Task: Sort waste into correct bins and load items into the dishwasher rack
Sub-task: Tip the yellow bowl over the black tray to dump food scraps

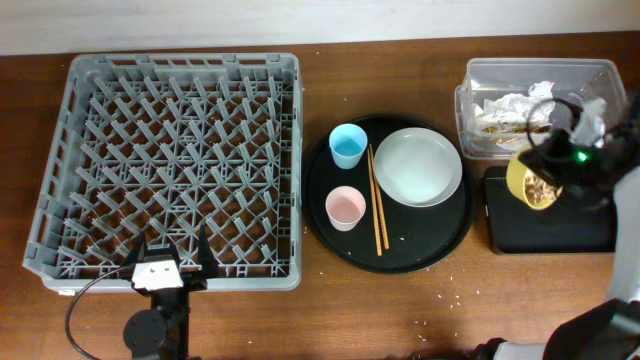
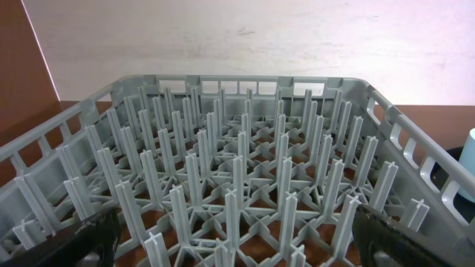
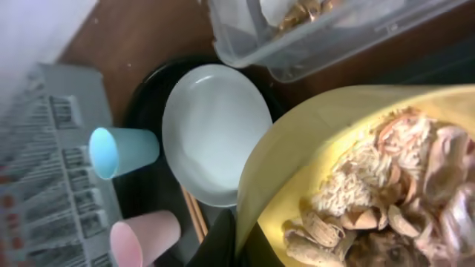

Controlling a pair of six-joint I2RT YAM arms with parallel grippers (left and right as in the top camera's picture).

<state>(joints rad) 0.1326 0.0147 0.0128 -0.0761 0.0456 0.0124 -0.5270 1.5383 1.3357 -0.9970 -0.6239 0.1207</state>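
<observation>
After tipping to empty the scraps, then moving to the left in the overhead view and down, my right gripper will release the bowl (image 1: 533, 184) on the round tray's bare near part.
My right gripper (image 1: 553, 166) is shut on the rim of the yellow bowl (image 1: 533, 184) and holds it tilted over the left end of the shallow black tray (image 1: 560, 232). The right wrist view shows the bowl (image 3: 312, 141) holding brown-beige food scraps with rice (image 3: 386, 200), with the gripper (image 3: 241, 239) pinching its rim. The clear tub (image 1: 480, 78) holds white napkins and scraps (image 1: 510, 108). The plate (image 1: 418, 166), blue cup (image 1: 347, 145), pink cup (image 1: 345, 208) and chopsticks (image 1: 376, 200) rest on the round black tray (image 1: 440, 245). My left gripper (image 1: 172, 256) is open and empty at the front edge of the grey dishwasher rack (image 1: 170, 160).
The left wrist view looks across the rack's pegs (image 2: 237, 170), with my fingers (image 2: 237, 248) spread at both lower corners and the blue cup (image 2: 467, 165) at the right edge. Small crumbs (image 1: 455, 300) lie on the wooden table in front of the round tray.
</observation>
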